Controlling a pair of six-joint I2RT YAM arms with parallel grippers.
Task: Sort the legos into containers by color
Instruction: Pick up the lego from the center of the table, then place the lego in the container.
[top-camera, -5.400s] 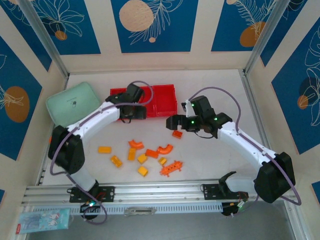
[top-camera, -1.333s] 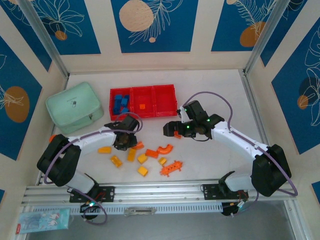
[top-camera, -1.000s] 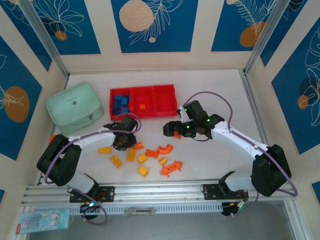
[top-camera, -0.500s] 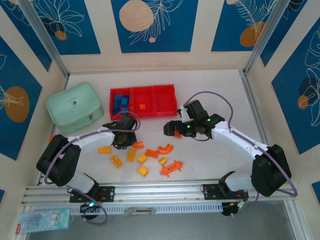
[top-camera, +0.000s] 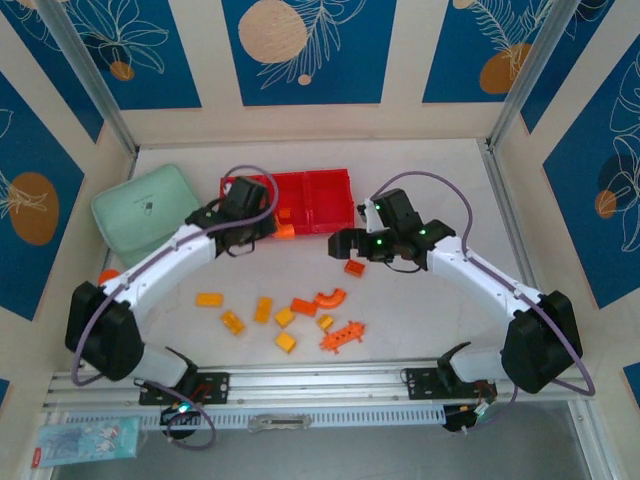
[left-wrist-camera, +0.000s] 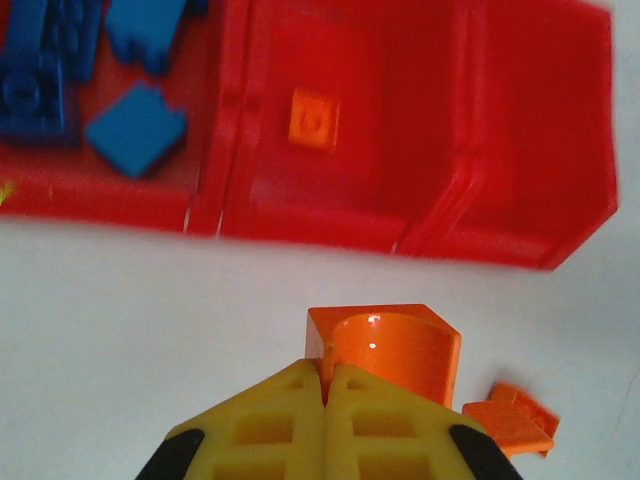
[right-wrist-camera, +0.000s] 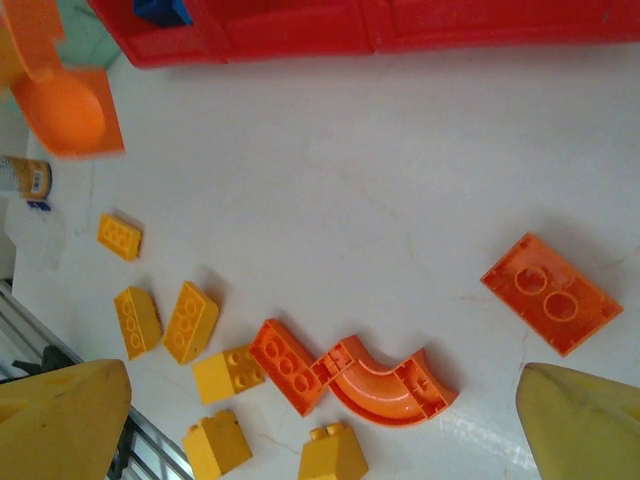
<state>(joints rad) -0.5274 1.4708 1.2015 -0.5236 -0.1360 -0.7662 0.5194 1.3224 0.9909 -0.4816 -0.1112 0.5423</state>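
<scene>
The orange curved arch lego (left-wrist-camera: 385, 350) in my left gripper will next move outward over the tray's near rim, above the middle container (left-wrist-camera: 350, 120), because an orange brick is already there.
My left gripper (top-camera: 268, 228) is shut on an orange curved arch lego (left-wrist-camera: 385, 350), held above the table just in front of the red tray (left-wrist-camera: 330, 215). In that tray, blue legos (left-wrist-camera: 135, 128) fill the left container, one orange brick (left-wrist-camera: 313, 118) lies in the middle one, and the right one (left-wrist-camera: 545, 110) is bare. My right gripper (top-camera: 345, 243) hangs open over the table, close to a loose orange brick (right-wrist-camera: 550, 293). Below it lie an orange arch (right-wrist-camera: 390, 378), an orange brick (right-wrist-camera: 285, 365) and several yellow legos (right-wrist-camera: 190, 320).
A mint green box (top-camera: 147, 210) stands left of the tray. A flat orange piece (top-camera: 342, 336) lies nearest the front rail (top-camera: 320, 380). Loose yellow bricks (top-camera: 232, 322) spread across the near middle of the table.
My left gripper has lifted the orange arch off the pile and carried it back toward the tray. The right gripper edged slightly away from the pile, still open.
</scene>
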